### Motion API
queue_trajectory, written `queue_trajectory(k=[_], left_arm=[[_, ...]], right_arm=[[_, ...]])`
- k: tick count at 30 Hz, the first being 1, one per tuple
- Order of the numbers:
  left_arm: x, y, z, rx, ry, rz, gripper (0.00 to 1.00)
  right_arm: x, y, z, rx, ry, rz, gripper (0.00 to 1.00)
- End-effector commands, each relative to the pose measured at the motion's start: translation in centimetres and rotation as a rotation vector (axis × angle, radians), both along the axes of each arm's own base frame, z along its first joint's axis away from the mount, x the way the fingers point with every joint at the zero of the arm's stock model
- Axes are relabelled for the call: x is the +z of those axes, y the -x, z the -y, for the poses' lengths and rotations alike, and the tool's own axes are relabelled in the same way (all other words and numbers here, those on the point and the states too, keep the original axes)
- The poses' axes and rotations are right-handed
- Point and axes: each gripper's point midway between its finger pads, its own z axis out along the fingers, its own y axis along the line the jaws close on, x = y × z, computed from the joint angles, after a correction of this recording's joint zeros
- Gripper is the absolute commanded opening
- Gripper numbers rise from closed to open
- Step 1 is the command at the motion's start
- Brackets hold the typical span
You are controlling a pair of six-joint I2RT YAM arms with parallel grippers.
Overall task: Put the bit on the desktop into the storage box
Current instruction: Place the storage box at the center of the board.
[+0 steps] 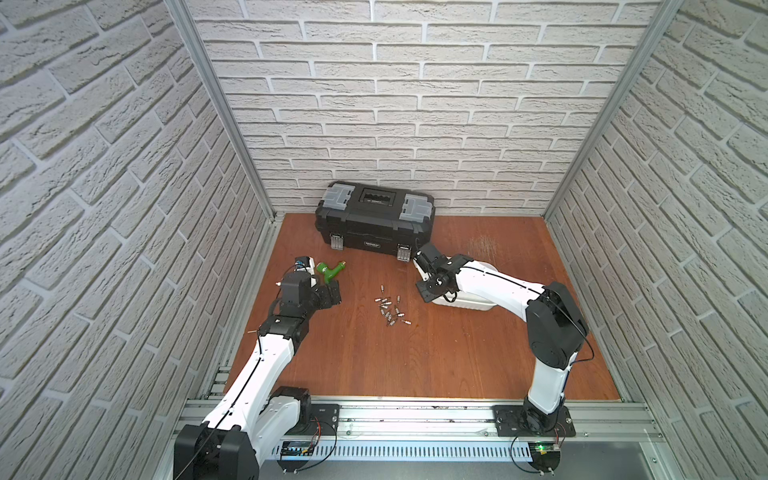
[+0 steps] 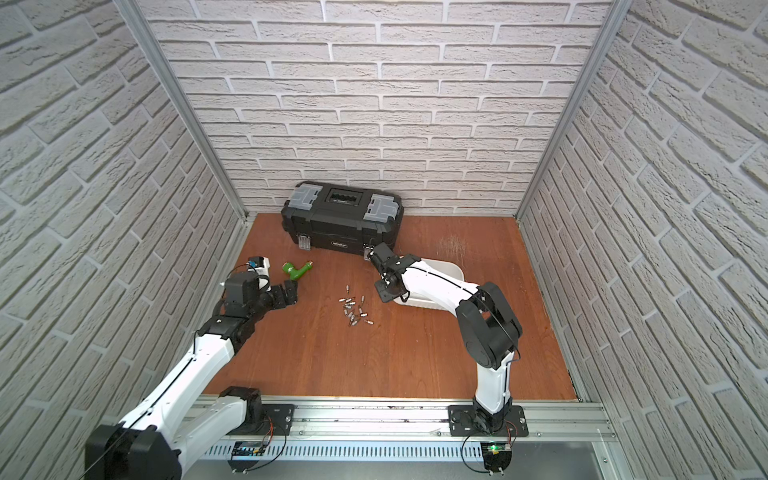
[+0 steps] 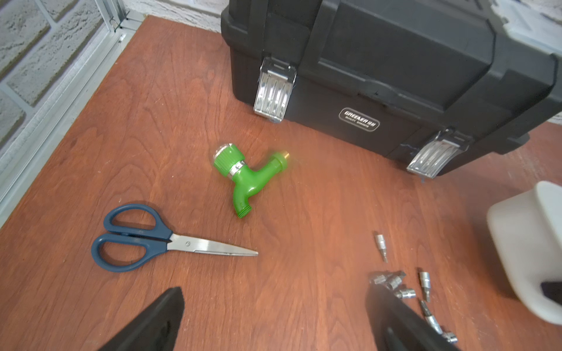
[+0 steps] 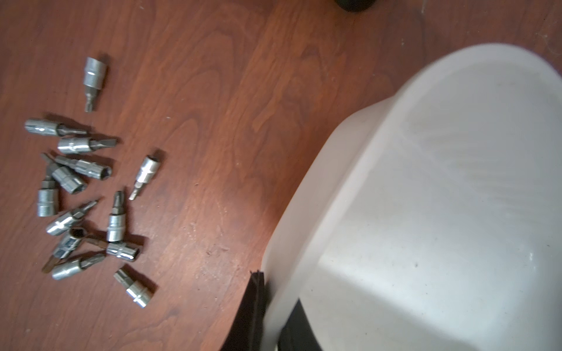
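Note:
My right gripper brings the box down and toward the pile of bits next, narrowing the gap of bare wood below between box (image 2: pixel 446 270) and bits. Then it releases the box's side.
Several small silver bits (image 1: pixel 390 309) (image 4: pixel 82 188) lie in a loose pile mid-way across the reddish-brown desktop (image 1: pixel 415 353). To their right stands the white storage box (image 2: pixel 446 270) (image 4: pixel 425 182), partly hidden under my right arm. My right gripper (image 4: pixel 275 291) (image 1: pixel 432 295) is shut on the box's near-left wall, one finger outside and one inside. Nothing shows inside the box. My left gripper (image 3: pixel 275 291) (image 1: pixel 332 293) hangs open over bare wood to the left of the pile, with some bits (image 3: pixel 404 291) beside one finger.
A black toolbox (image 1: pixel 374 220) with chrome latches stands against the back wall. A green plastic tap (image 1: pixel 330 272) (image 3: pixel 246 179) lies just beyond my left gripper, and blue-handled scissors (image 3: pixel 152 240) lie beside it. Brick-pattern walls close three sides; an aluminium rail (image 1: pixel 415 415) runs along the front.

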Motion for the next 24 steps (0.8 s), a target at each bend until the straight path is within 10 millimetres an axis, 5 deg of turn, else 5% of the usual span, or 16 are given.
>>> queue_trajectory(k=[1, 7, 13, 24], left_arm=[[1.3, -0.5, 0.5, -0.013, 0.018, 0.03, 0.98], [1.2, -0.5, 0.6, -0.015, 0.015, 0.024, 0.98], [1.3, -0.5, 0.6, -0.015, 0.013, 0.029, 0.98], [1.9, -0.4, 0.6, -0.012, 0.019, 0.022, 0.98]], right_arm=[[0.3, -0.4, -0.8, -0.046, -0.003, 0.045, 0.13], [-0.8, 0.2, -2.3, -0.024, 0.001, 0.029, 0.16], [-0.7, 0.4, -2.8, 0.0, 0.001, 0.028, 0.37], [4.2, 0.8, -2.5, 0.052, -0.024, 0.107, 0.71]])
